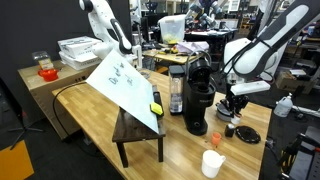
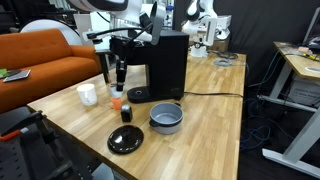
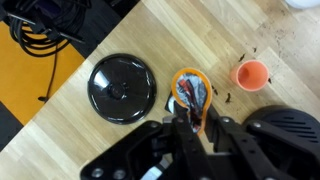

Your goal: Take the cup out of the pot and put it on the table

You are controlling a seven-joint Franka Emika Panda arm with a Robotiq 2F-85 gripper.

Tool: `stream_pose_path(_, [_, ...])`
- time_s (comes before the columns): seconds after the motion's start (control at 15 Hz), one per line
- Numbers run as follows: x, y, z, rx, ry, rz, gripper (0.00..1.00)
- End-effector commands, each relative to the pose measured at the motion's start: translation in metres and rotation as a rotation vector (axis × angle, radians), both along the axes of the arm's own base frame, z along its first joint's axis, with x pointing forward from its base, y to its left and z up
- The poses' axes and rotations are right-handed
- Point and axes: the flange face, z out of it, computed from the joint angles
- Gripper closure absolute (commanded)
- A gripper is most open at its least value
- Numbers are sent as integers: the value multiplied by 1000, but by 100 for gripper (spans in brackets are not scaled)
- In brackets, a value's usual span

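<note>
My gripper should go down to the bare wood between the black disc and small orange cup below it, then release the cup's rim on the tabletop.
My gripper (image 3: 192,112) is shut on the rim of the cup (image 3: 190,88), an orange-rimmed cup with a coloured inside, seen from above in the wrist view. In both exterior views the cup (image 2: 126,112) (image 1: 231,128) hangs low over the light wooden table (image 2: 200,140), under the gripper (image 2: 122,92) (image 1: 234,108). The silver-grey pot (image 2: 166,118) stands apart from the cup, beside the coffee machine, and its inside looks empty. The pot is only partly in the wrist view, at the bottom edge behind the gripper.
A flat black disc (image 3: 120,88) (image 2: 126,140) lies on the table next to the cup. A small orange cup (image 3: 251,74) (image 2: 117,101) and a white cup (image 2: 88,94) (image 1: 212,162) stand nearby. The black coffee machine (image 2: 160,65) (image 1: 198,100) is close to the gripper.
</note>
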Motion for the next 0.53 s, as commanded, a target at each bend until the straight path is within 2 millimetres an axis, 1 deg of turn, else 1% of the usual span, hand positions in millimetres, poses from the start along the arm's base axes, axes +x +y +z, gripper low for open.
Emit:
stream_pose_path(0.0, [-19, 12, 6, 22, 26, 31, 78])
stream_pose_path(0.13, [-28, 20, 2, 32, 46, 42, 78])
stream_pose_path(0.27, [-33, 25, -9, 34, 66, 53, 76])
stream_pose_path(0.33, [-35, 26, -16, 37, 77, 55, 74])
stream_pose_path(0.47, [-36, 29, -39, 26, 100, 62, 71])
